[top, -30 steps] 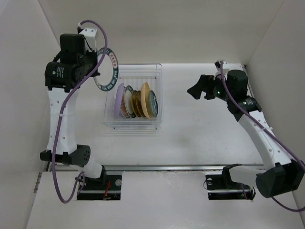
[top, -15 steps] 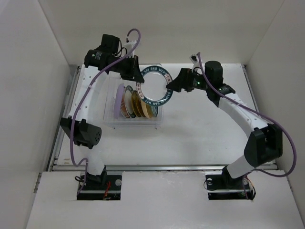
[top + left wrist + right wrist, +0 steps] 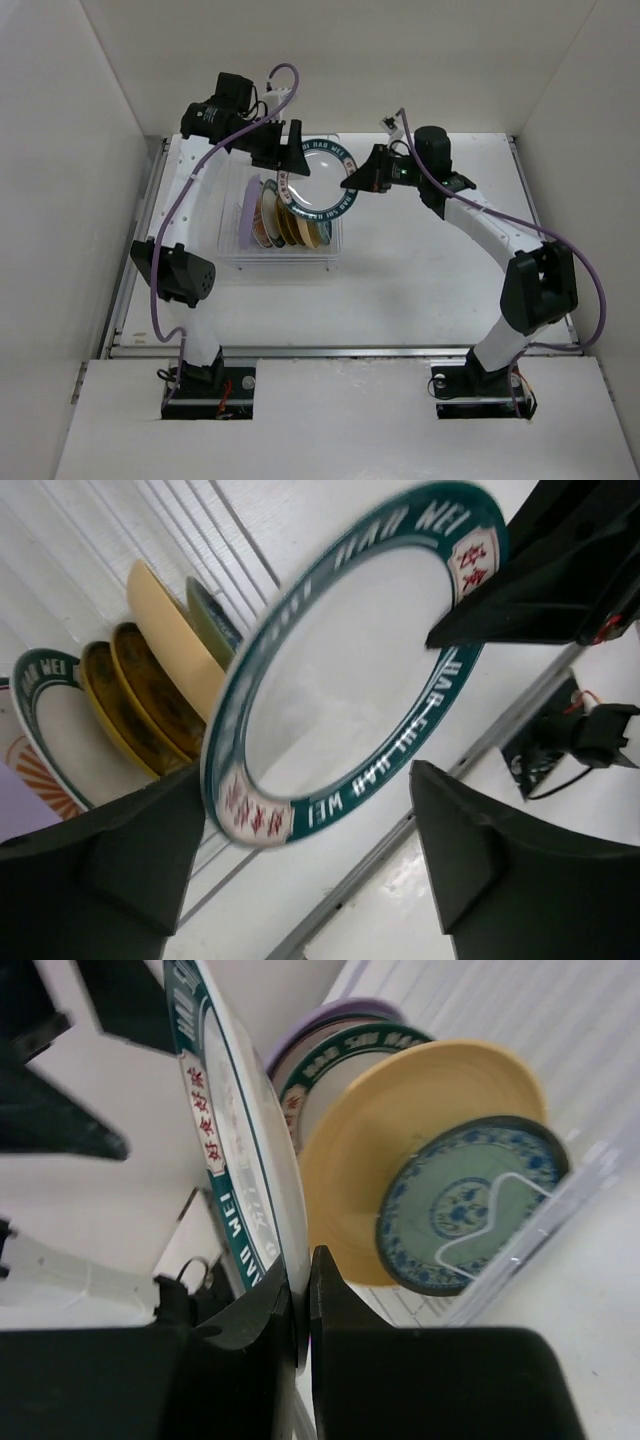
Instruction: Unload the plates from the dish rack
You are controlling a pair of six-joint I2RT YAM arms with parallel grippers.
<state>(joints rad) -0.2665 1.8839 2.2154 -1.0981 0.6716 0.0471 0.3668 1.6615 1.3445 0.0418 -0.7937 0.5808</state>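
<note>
The white plate in my right gripper should go to the right in the top view next, then down onto the table beside the rack [image 3: 285, 262], which is bare.
A white plate with a dark teal patterned rim [image 3: 318, 178] hangs tilted above the back of the dish rack [image 3: 285, 262]. My right gripper [image 3: 358, 178] is shut on its right rim; in the right wrist view the rim [image 3: 235, 1160] runs edge-on between the closed fingers [image 3: 345, 1310]. My left gripper [image 3: 288, 158] stands open at the plate's left rim. In the left wrist view its fingers [image 3: 110, 865] flank the plate [image 3: 350, 670] without touching it. Several plates [image 3: 280, 215] stand upright in the rack: lavender [image 3: 340, 1012], yellow [image 3: 400, 1130], teal patterned [image 3: 470, 1200], brown-gold [image 3: 140, 700].
White walls enclose the table [image 3: 430, 270] on the left, back and right. The rack sits left of centre, under the left gripper, with the right gripper just right of it. A metal rail [image 3: 350, 350] runs along the near edge by the arm bases.
The left gripper carried the teal-rimmed plate from the far left to above the rack. The right gripper swung in and shut on its right rim. The left gripper opened.
</note>
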